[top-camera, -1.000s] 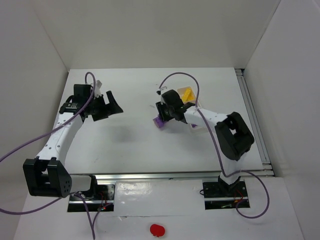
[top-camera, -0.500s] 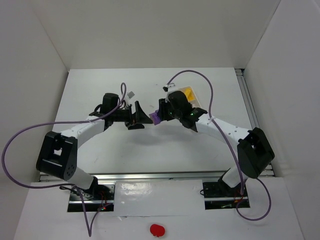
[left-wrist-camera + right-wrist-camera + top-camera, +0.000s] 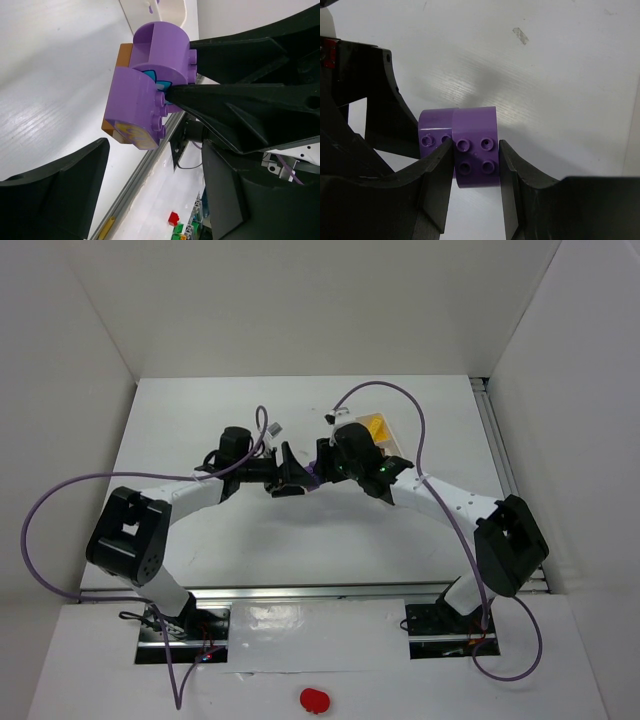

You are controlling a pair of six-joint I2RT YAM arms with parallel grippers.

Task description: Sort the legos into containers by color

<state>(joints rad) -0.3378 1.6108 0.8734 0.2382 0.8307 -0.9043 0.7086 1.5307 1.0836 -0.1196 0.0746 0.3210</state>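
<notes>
I will next move my right gripper across and down over the tray's near end, below and to its right in the top view, and release where purple shows.
My right gripper (image 3: pixel 322 471) is shut on a stack of joined legos: two purple bricks (image 3: pixel 475 147) with an orange-brown brick (image 3: pixel 123 56) stuck on the far side. It holds them above the table's middle. My left gripper (image 3: pixel 292 473) is open, and the stack (image 3: pixel 145 100) sits just beyond its fingertips (image 3: pixel 100 150). In the right wrist view the left gripper's black finger (image 3: pixel 380 95) stands close beside the rear purple brick (image 3: pixel 432 131). Yellow legos (image 3: pixel 377 427) lie in the white tray (image 3: pixel 391 439) behind the right gripper. The tray's end also shows in the left wrist view (image 3: pixel 167 12).
White walls enclose the table on three sides. A metal rail (image 3: pixel 510 480) runs along the right edge. Purple cables loop over both arms. A small red thing (image 3: pixel 314 699) lies on the near ledge, beyond the table.
My left arm has swung right, bringing its open gripper up to the right gripper. My right arm has changed pose and raised the purple stack slightly.
</notes>
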